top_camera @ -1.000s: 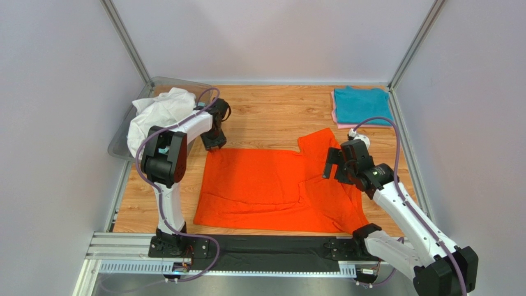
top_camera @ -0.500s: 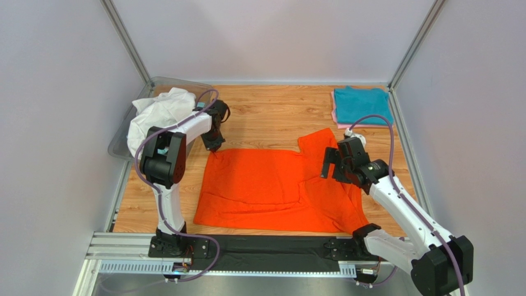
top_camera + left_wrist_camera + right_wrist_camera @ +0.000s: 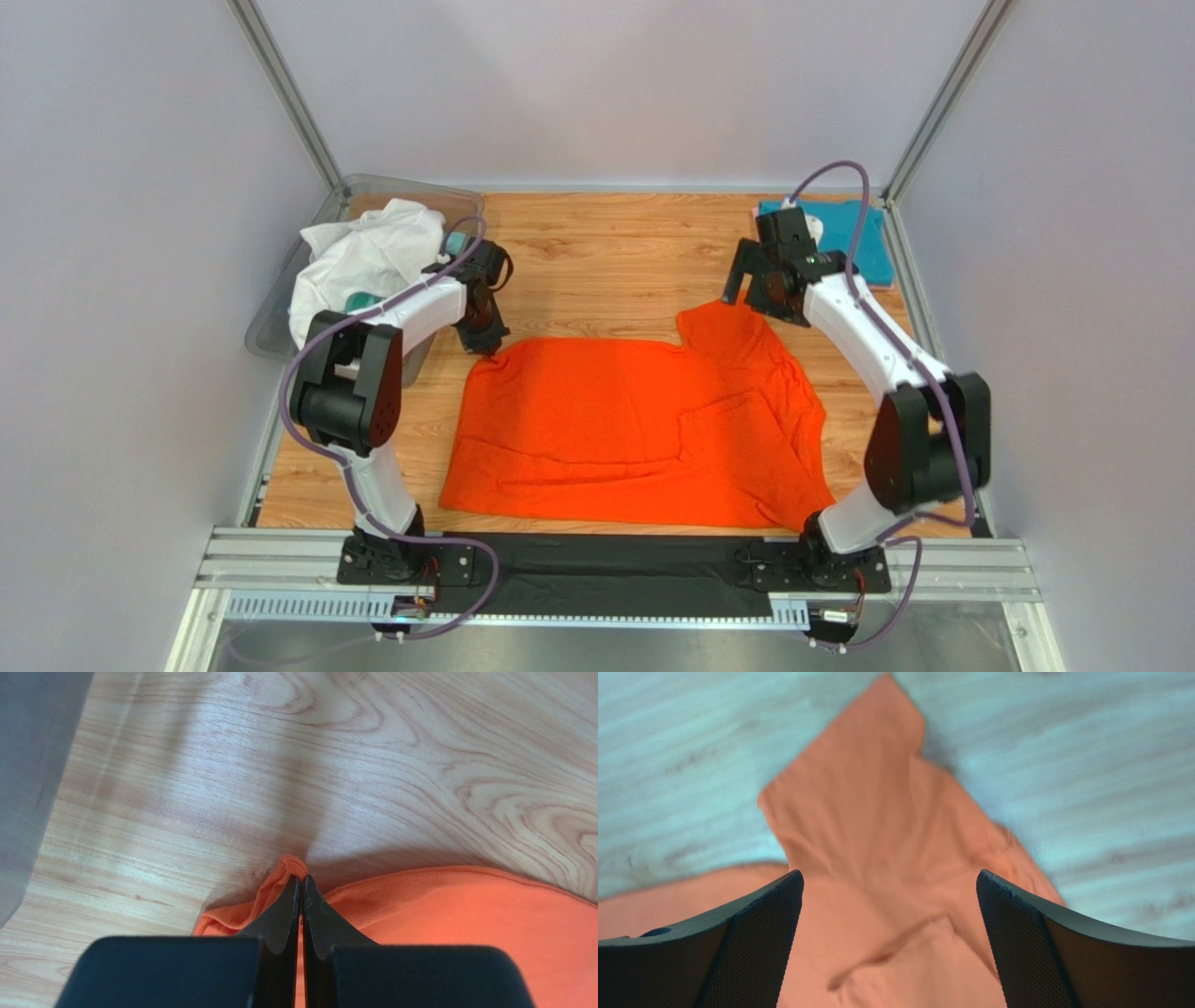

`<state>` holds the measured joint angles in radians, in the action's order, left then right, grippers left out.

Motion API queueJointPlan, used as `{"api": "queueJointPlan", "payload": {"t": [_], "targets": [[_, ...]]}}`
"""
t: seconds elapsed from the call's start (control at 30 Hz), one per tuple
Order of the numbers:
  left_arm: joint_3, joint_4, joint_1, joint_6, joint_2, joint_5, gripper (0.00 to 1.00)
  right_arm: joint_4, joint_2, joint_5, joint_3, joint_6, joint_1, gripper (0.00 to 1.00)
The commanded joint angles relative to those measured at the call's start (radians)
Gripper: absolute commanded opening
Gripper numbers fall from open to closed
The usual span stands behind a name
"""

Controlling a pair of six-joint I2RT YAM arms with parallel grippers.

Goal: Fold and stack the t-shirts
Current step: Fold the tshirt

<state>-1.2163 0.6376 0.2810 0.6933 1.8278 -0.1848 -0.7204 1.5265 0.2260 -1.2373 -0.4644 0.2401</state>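
My right gripper will first move outward and down and then close to get onto the sleeve's far edge [image 3: 713,307] [image 3: 840,728], which is still beyond its open fingers.
The bright orange t-shirt [image 3: 631,420] lies spread flat in the middle of the wooden table. My left gripper [image 3: 484,336] is shut on its far left corner; in the left wrist view the jaws [image 3: 302,880] pinch a small fold of the orange cloth [image 3: 456,910] against the wood. My right gripper [image 3: 765,287] is open and empty, held above the shirt's far right sleeve. In the right wrist view the orange sleeve [image 3: 878,847] lies between the wide-apart fingers [image 3: 759,931]. A folded teal t-shirt [image 3: 863,245] lies at the back right, partly hidden by the right arm.
A clear plastic bin [image 3: 274,329] stands at the back left with a crumpled white t-shirt [image 3: 358,259] piled in it. Grey walls and metal posts close in the table on three sides. A black rail [image 3: 603,567] runs along the near edge.
My right arm has swung from the shirt's right side toward the back and now hovers over the far right sleeve. My left gripper has shifted slightly at the far left corner.
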Motion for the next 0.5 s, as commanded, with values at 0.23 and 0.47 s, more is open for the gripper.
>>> {"api": "queueJointPlan", "payload": {"t": [0.23,0.47], "targets": [[0.020,-0.070,-0.002,-0.057,-0.085,0.018,0.00,-0.040,0.541,0.022,-0.523,0.118,-0.033,0.84],[0.024,-0.067,-0.002,-0.069,-0.081,0.038,0.00,-0.070,0.715,0.075,-0.656,0.145,-0.036,0.84]]}}
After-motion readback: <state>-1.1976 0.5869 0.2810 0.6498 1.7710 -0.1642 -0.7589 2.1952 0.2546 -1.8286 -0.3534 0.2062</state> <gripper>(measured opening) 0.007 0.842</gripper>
